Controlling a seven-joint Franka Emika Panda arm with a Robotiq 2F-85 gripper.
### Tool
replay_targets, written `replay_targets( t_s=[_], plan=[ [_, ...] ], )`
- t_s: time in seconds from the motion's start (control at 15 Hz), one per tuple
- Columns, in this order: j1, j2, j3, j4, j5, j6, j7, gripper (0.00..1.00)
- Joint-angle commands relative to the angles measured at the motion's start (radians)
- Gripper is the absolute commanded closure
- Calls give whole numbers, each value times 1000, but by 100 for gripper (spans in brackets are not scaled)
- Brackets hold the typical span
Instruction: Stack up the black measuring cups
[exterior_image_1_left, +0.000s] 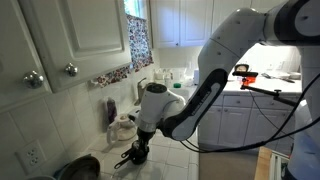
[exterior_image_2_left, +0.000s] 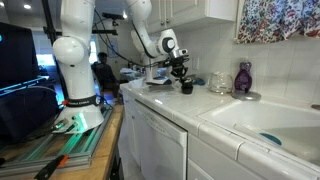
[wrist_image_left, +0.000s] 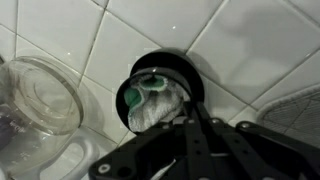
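Note:
My gripper moves down slightly next and lets go of the handle of the black cup right below it.
In the wrist view a small round black measuring cup (wrist_image_left: 160, 68) is held just above white tiles, and its flat handle runs down between my fingers. Something white and green sits inside it. My gripper (wrist_image_left: 196, 120) looks shut on that handle. In both exterior views the gripper (exterior_image_1_left: 138, 150) (exterior_image_2_left: 181, 72) points down at the counter with the black cup (exterior_image_1_left: 129, 158) (exterior_image_2_left: 186, 88) right below it. A second cup is stacked with the first, its handle sticking out at a different height.
A clear glass jar (wrist_image_left: 35, 95) stands just left of the cup. A large dark round pan (exterior_image_1_left: 75, 168) and a white jug (exterior_image_1_left: 122, 127) are nearby. A purple bottle (exterior_image_2_left: 243, 77), a glass (exterior_image_2_left: 217, 83) and the sink (exterior_image_2_left: 262, 118) lie along the counter.

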Motion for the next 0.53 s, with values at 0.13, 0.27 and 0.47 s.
replay_targets(
  t_s=[0.13,0.27,0.47],
  plan=[
    [-48,30,25,30,52,-25,-93,99],
    [-56,38,31,34,63,-33,-112,99],
    [-74,53,53,40,89,-40,-162,99]
  ],
)
